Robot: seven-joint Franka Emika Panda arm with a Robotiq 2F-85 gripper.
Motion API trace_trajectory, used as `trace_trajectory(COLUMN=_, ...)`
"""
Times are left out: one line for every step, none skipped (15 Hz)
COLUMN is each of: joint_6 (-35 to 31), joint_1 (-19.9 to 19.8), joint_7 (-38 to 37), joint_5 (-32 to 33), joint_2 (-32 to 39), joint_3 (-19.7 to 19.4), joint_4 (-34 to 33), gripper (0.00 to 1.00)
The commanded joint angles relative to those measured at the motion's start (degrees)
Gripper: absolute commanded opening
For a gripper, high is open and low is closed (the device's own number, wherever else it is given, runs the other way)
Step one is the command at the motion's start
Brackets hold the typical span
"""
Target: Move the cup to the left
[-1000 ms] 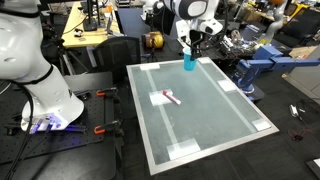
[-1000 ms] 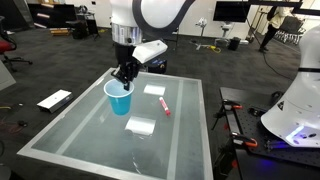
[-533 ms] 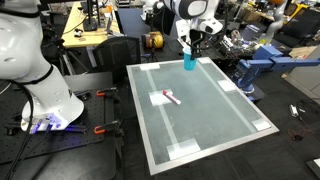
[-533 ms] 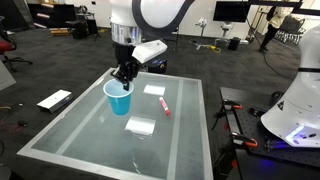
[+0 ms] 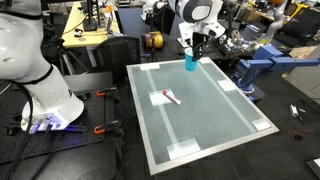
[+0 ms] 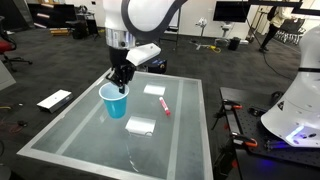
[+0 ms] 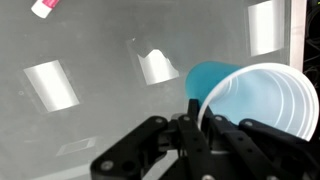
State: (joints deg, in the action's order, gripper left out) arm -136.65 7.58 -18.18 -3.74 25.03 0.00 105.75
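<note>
My gripper carries the cup (image 6: 113,101) outward and down onto the bare glass by the table's far edge next to release the cup's rim, since it's still aloft.
The light-blue cup (image 6: 113,101) hangs from my gripper (image 6: 121,86), which is shut on its rim, above the glass table (image 6: 180,130). In an exterior view the cup (image 5: 190,62) is near the table's far edge under the gripper (image 5: 193,48). In the wrist view the cup (image 7: 255,95) lies tilted with its open mouth toward the camera, and my gripper (image 7: 197,112) pinches the rim wall between its fingers.
A small flat white-and-pink object (image 6: 162,105) lies near the table's middle, also seen in an exterior view (image 5: 171,97) and the wrist view (image 7: 43,7). White tape patches (image 6: 140,126) mark the glass. My arm's base (image 5: 45,100) stands beside the table.
The gripper and the cup have shifted a little along the table edge, to the left in one exterior view. The white-and-pink object has not moved.
</note>
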Motion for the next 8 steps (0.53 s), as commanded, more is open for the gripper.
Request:
trace_trajectory(joint_6=7.4, joint_1=-1.9, joint_7=4.5, joint_5=-1.8, joint_2=6.1, joint_3=1.8, joint_4=-10.3, gripper=0.01)
trace_trajectory(joint_6=9.9, joint_1=-2.0, joint_7=5.4, joint_5=-1.7, joint_2=8.0, joint_3=2.0, joint_4=-13.5, gripper=0.01)
trace_trajectory(joint_6=12.2, joint_1=-2.0, joint_7=6.2, joint_5=-1.6, joint_2=9.5, joint_3=2.1, joint_4=-16.2, gripper=0.01)
trace_trajectory(joint_6=14.7, joint_1=-1.9, joint_7=7.0, joint_5=-1.2, joint_2=11.2, joint_3=2.2, joint_4=-19.1, gripper=0.01)
trace_trajectory(joint_6=16.7, joint_1=-1.8, joint_7=7.7, joint_5=-0.8, joint_2=12.8, joint_3=2.2, joint_4=-21.8, gripper=0.01)
trace_trajectory(joint_6=18.2, joint_1=-1.5, joint_7=8.3, joint_5=-0.4, joint_2=14.4, joint_3=2.2, joint_4=-24.4, gripper=0.01)
trace_trajectory(joint_6=19.2, joint_1=-1.2, joint_7=8.8, joint_5=-0.1, joint_2=15.9, joint_3=2.3, joint_4=-26.7, gripper=0.01)
trace_trajectory(joint_6=19.8, joint_1=-1.0, joint_7=9.4, joint_5=0.1, joint_2=17.5, joint_3=2.5, joint_4=-28.9, gripper=0.01)
